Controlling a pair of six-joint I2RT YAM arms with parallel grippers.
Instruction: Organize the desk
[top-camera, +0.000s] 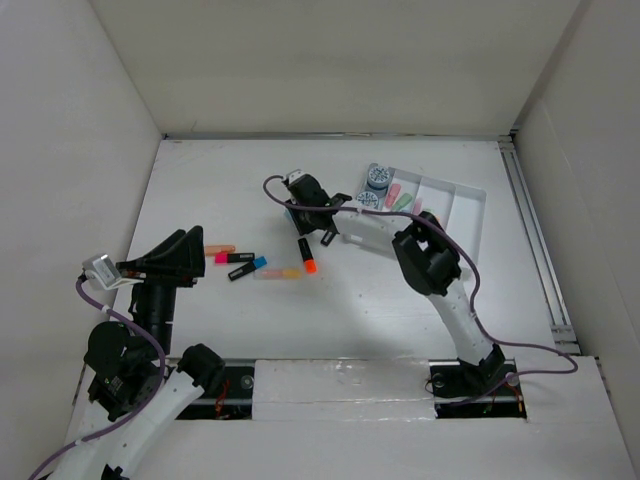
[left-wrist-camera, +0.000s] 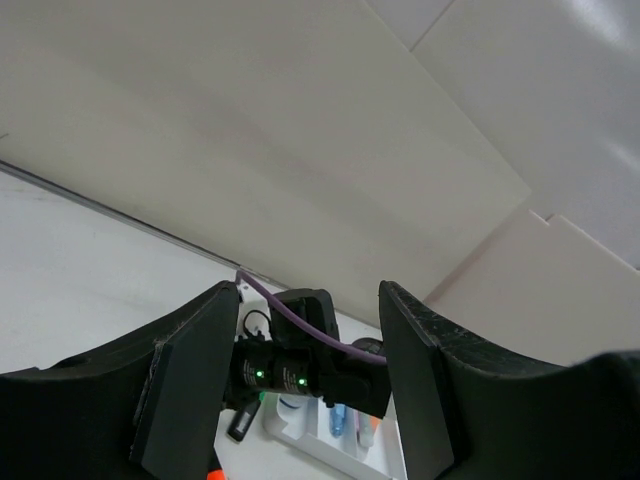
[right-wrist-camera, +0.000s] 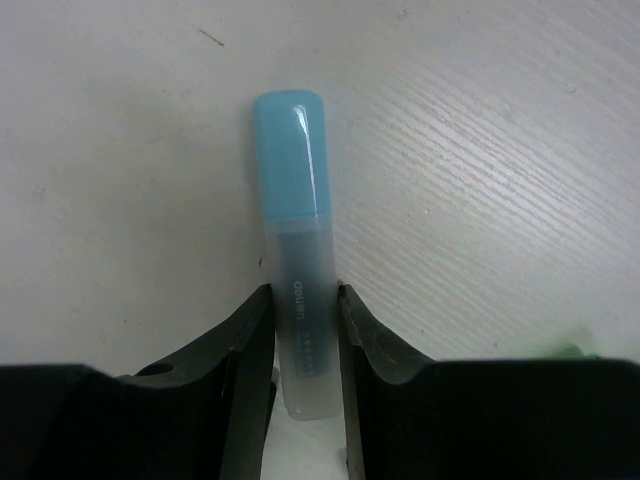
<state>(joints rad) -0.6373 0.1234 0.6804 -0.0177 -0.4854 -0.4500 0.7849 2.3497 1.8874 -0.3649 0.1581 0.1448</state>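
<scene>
The robot's right gripper will move up and carry the highlighter past the round tubs to the bare far end of the tray's middle section (top-camera: 435, 193), then let go of it where there is room.
The desk (top-camera: 380, 300) is a white tabletop between white walls. My right gripper (top-camera: 303, 218) reaches to mid-desk, left of the white compartmented tray (top-camera: 470, 215). In the right wrist view the gripper (right-wrist-camera: 303, 295) is shut on a translucent highlighter with a light blue cap (right-wrist-camera: 290, 170), cap pointing away, just over the desk surface. In the top view my wrist hides this highlighter. My left gripper (top-camera: 198, 258) is open and empty, raised at the left. In the left wrist view it (left-wrist-camera: 308, 300) points toward the right arm.
Several highlighters lie in a loose row mid-desk: orange (top-camera: 222, 248), pink-capped (top-camera: 232, 258), blue-capped black (top-camera: 247, 267), yellow (top-camera: 280, 273) and orange-capped black (top-camera: 306, 255). The tray holds two round tubs (top-camera: 378, 177) and several highlighters (top-camera: 400, 197).
</scene>
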